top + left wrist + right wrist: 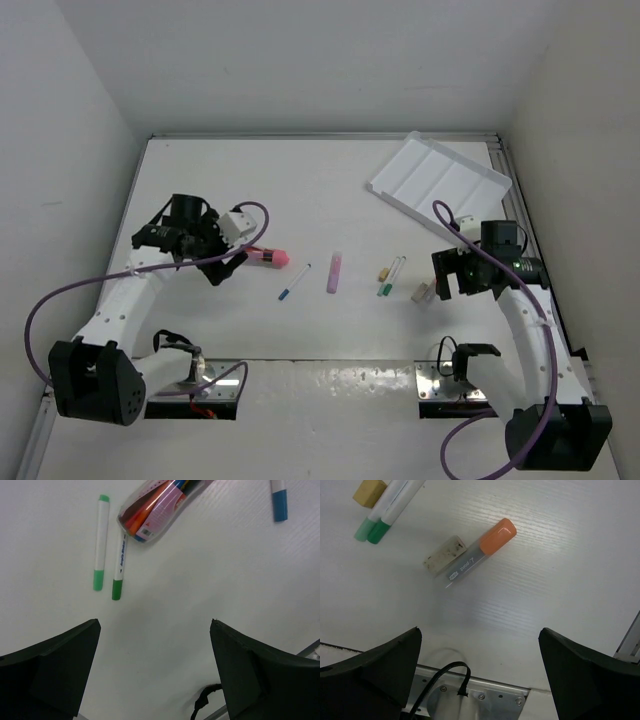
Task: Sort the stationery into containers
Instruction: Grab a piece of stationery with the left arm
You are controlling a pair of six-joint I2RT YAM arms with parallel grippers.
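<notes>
My left gripper will next turn and move down and across to the pink label of the pack, because the label is below the gripper and to its right in the top view.
A clear pack of markers with a pink label (157, 507) lies on the table, with two green-tipped white pens (100, 542) beside it and a blue-tipped pen (280, 500) to the right. My left gripper (155, 622) is open and empty, hovering short of them; from above it (220, 268) sits just left of the pink pack (270, 256). A lilac stick (333, 271) lies mid-table. My right gripper (480, 630) is open and empty, short of a beige eraser (445, 555), an orange-capped pen (480, 552), two green-capped markers (375, 530) and a tan eraser (370, 491). The white divided tray (440, 180) lies far right.
White walls close in the table on three sides. A metal base plate with a black cable (470, 700) lies at the near edge under my right gripper. Purple cables loop around both arms (60, 300).
</notes>
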